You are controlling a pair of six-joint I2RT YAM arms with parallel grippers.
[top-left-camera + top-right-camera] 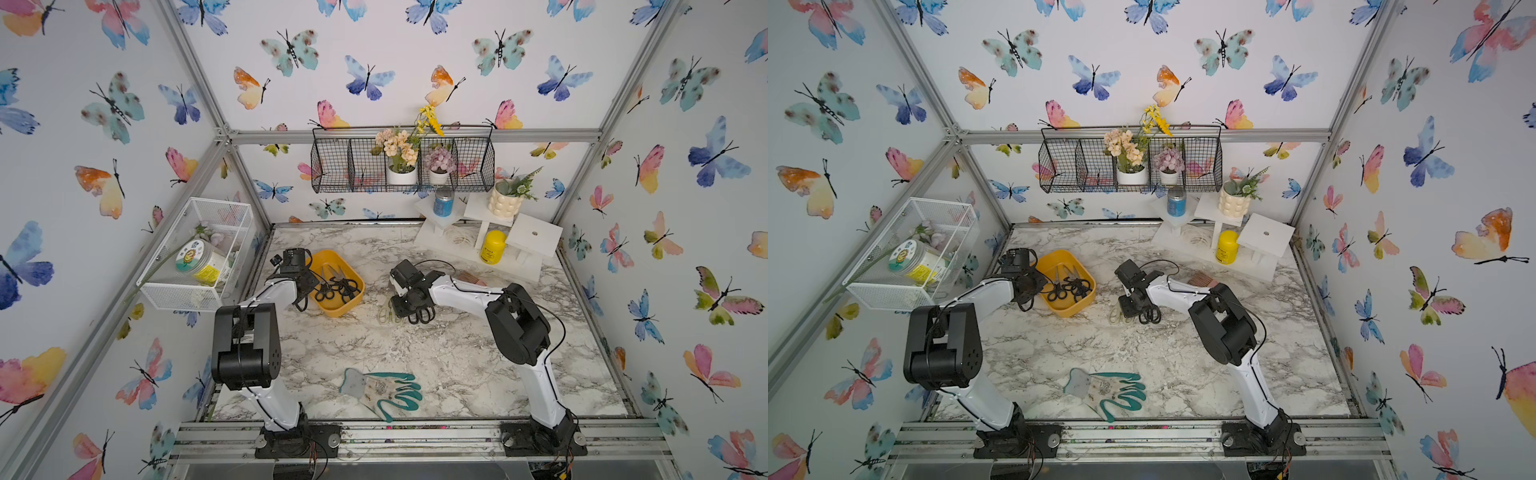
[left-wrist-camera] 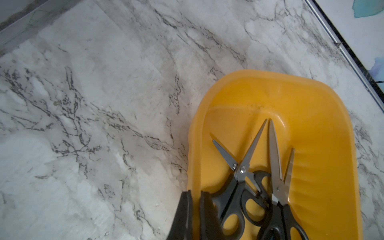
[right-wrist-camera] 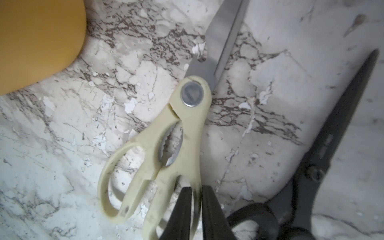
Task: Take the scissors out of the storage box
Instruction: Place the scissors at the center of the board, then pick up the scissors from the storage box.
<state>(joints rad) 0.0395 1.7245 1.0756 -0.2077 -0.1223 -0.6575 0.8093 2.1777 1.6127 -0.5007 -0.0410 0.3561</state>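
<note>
The clear piece of bare marble behind the storage box is outward of the gripper. So my left gripper will next slide the storage box outward onto it and let go of the box.
The yellow storage box (image 1: pixel 332 308) (image 1: pixel 1065 308) stands at the table's left with dark-handled scissors (image 1: pixel 337 286) (image 1: pixel 1068 287) piled inside. My left gripper (image 1: pixel 306 287) (image 2: pixel 195 192) is shut on the storage box (image 2: pixel 311 116), one jaw on each side of its wall, beside the scissors (image 2: pixel 241 182). Right of the box, cream-handled scissors (image 1: pixel 385 314) (image 3: pixel 187 124) and black scissors (image 1: pixel 422 316) (image 3: pixel 332 155) lie on the marble. My right gripper (image 1: pixel 401 307) (image 3: pixel 196 188) stands over them, its jaws closed narrowly on one cream handle loop. A corner of the storage box (image 3: pixel 41 41) shows in the right wrist view.
A teal glove (image 1: pixel 382 390) lies near the front edge. A white stand (image 1: pixel 532 239) with a yellow bottle (image 1: pixel 492 247) fills the back right; a pink brush (image 1: pixel 469 277) lies before it. A white mesh basket (image 1: pixel 195 253) hangs left, a black wire basket (image 1: pixel 403 166) behind.
</note>
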